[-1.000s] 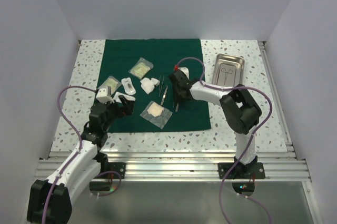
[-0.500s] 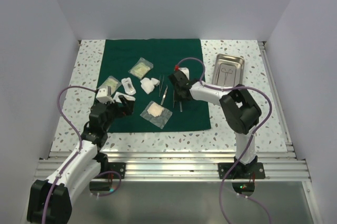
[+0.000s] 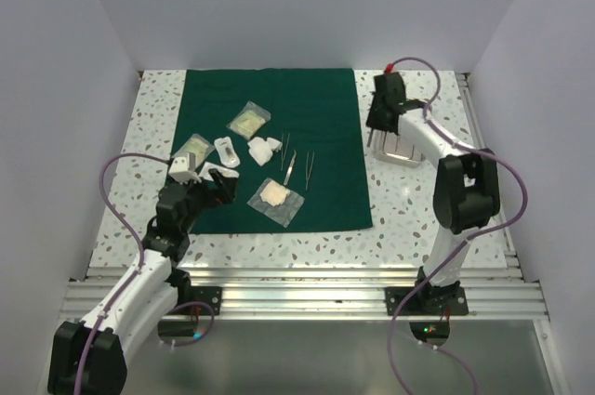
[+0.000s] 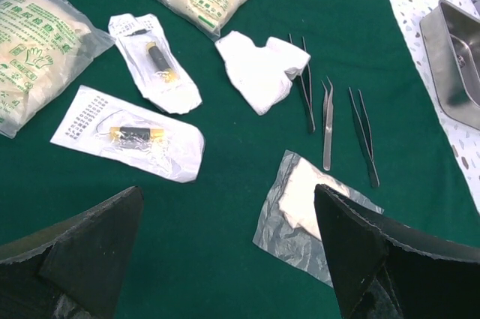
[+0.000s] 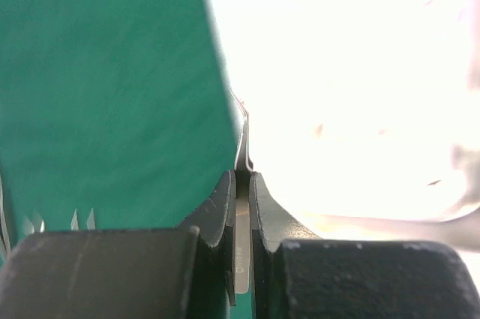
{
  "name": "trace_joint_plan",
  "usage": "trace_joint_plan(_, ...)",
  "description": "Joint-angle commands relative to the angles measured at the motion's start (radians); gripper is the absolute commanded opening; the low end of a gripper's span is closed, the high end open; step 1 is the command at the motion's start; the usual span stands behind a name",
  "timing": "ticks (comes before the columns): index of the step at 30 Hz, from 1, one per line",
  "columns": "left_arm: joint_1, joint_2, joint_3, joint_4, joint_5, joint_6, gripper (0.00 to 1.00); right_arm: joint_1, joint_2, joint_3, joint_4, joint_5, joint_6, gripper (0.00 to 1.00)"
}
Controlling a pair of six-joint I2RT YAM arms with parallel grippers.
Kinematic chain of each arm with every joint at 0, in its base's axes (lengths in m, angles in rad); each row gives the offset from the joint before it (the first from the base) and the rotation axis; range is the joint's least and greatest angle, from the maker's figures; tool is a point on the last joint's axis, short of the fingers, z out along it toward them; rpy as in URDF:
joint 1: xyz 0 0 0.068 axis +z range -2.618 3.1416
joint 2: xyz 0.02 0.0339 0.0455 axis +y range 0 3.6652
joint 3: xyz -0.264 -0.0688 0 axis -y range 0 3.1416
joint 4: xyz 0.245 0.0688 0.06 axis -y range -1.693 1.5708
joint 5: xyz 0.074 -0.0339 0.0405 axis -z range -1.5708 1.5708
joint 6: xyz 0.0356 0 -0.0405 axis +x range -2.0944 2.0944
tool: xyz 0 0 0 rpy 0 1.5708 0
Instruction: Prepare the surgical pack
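Observation:
My right gripper shifts to the right in the top view, over the steel tray, then down inside next, because the instrument still hangs beside it.
The dark green cloth lies flat mid-table. On it are two clear bags of gloves, a clear gauze pouch, white packets and three thin steel instruments; the left wrist view shows them too. My right gripper is shut on a thin steel instrument and holds it at the cloth's right edge, by the left side of the steel tray. My arm hides most of the tray. My left gripper is open and empty above the cloth's near left part, beside a gauze pouch.
A loose white gauze piece lies beside the instruments. The tray's corner shows at the right edge of the left wrist view. White walls enclose the table on three sides, and a metal rail runs along the near edge.
My right gripper has swung from the middle of the cloth to the right and back, to the tray's left side, carrying a steel instrument. The left arm has not moved.

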Motion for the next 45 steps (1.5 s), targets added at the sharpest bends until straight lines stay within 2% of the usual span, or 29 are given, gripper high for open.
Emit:
trace_joint_plan(1,-0.005,-0.017,-0.013,0.06,0.015,0.015,1.0,-0.115,-0.019,0.094,-0.03,-0.044,-0.049,0.0)
trace_joint_plan(8,-0.006,-0.017,-0.019,0.074,0.022,0.016,1.0,-0.236,0.156,0.235,-0.053,-0.041,-0.111,0.0)
trace_joint_plan(12,-0.005,-0.017,-0.022,0.08,0.021,0.016,1.0,-0.241,0.263,0.275,-0.056,-0.065,-0.138,0.0)
trace_joint_plan(20,-0.005,-0.008,-0.021,0.085,0.022,0.016,1.0,-0.241,0.306,0.246,-0.024,-0.07,-0.14,0.01)
trace_joint_plan(24,-0.006,-0.008,-0.021,0.083,0.021,0.016,1.0,-0.239,0.277,0.232,-0.03,-0.062,-0.14,0.2)
trace_joint_plan(26,-0.005,-0.008,-0.019,0.083,0.021,0.016,1.0,-0.235,0.228,0.215,-0.026,-0.052,-0.14,0.24)
trace_joint_plan(29,-0.006,-0.011,-0.019,0.082,0.022,0.016,1.0,-0.192,0.141,0.168,-0.02,-0.009,-0.15,0.31)
trace_joint_plan(33,-0.005,-0.008,-0.019,0.082,0.022,0.016,1.0,-0.089,0.046,0.128,-0.039,0.1,-0.177,0.34)
trace_joint_plan(37,-0.005,-0.008,-0.018,0.08,0.022,0.016,1.0,0.024,-0.053,0.034,-0.001,0.102,-0.154,0.36)
trace_joint_plan(40,-0.005,-0.008,-0.018,0.08,0.022,0.016,1.0,0.106,-0.08,-0.021,0.017,0.061,-0.106,0.37)
trace_joint_plan(45,-0.005,-0.01,-0.018,0.077,0.025,0.016,1.0,0.23,-0.036,-0.023,0.007,0.044,-0.022,0.43)
